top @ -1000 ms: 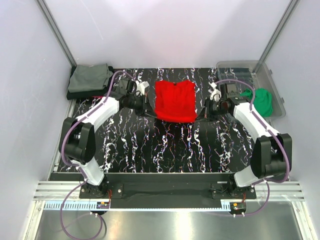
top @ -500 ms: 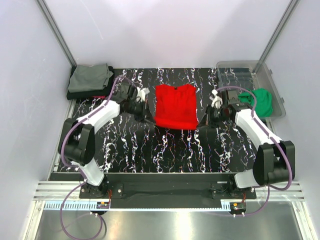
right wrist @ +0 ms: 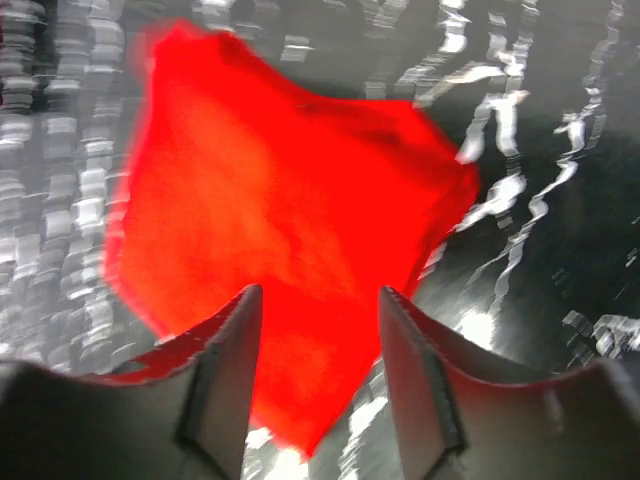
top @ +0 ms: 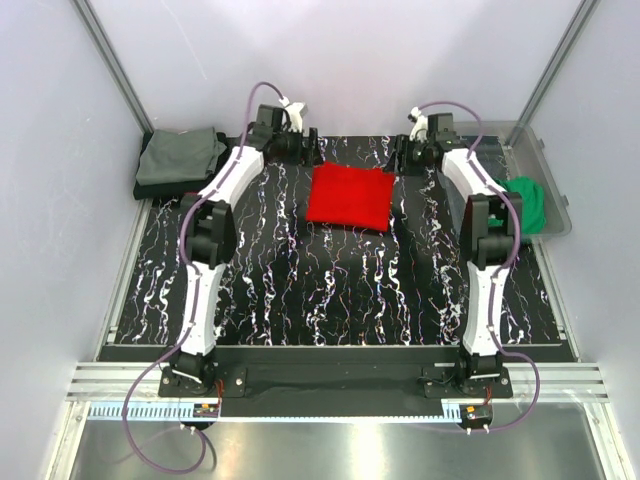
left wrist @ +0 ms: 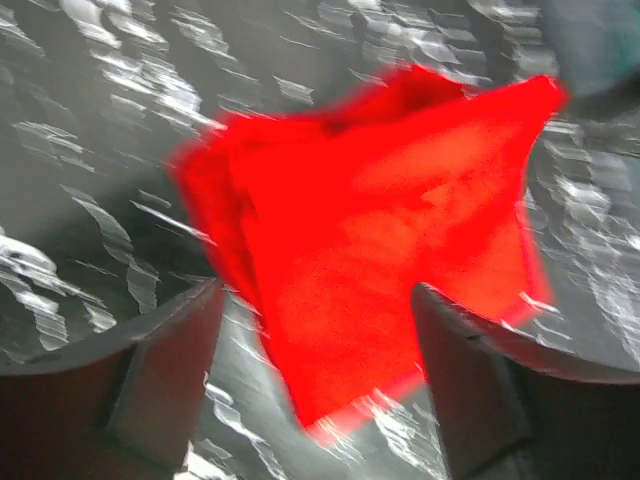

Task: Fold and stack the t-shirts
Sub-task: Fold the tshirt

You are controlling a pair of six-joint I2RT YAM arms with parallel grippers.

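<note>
The red t-shirt's edge facing the grey-olive shirt is below my left gripper and back from it, so I will move my left gripper back and down onto that edge.
The bright red t-shirt [top: 350, 195] lies folded into a short rectangle on the far middle of the table. My left gripper [top: 314, 150] hovers just off its far-left corner and my right gripper [top: 398, 156] off its far-right corner. In the left wrist view the red shirt [left wrist: 400, 200] lies flat beyond my left gripper [left wrist: 318, 290], whose jaws stand wide apart and hold nothing. In the right wrist view the red shirt [right wrist: 280, 200] lies under my right gripper [right wrist: 318, 292], which is also open. A grey-olive shirt [top: 180, 155] rests folded on a dark one [top: 160, 188] at the far left. A green shirt [top: 527, 200] sits bunched at the right.
A clear plastic bin [top: 495, 140] at the far right holds the green shirt. The black marbled table [top: 330, 290] runs between metal frame posts and white walls. Both arms stretch far out from their bases along the table's sides.
Both arms swept from the shirt's near corners to its far edge, folding the near half over. The red shirt is now shorter. Both grippers have opened and let go of the cloth.
</note>
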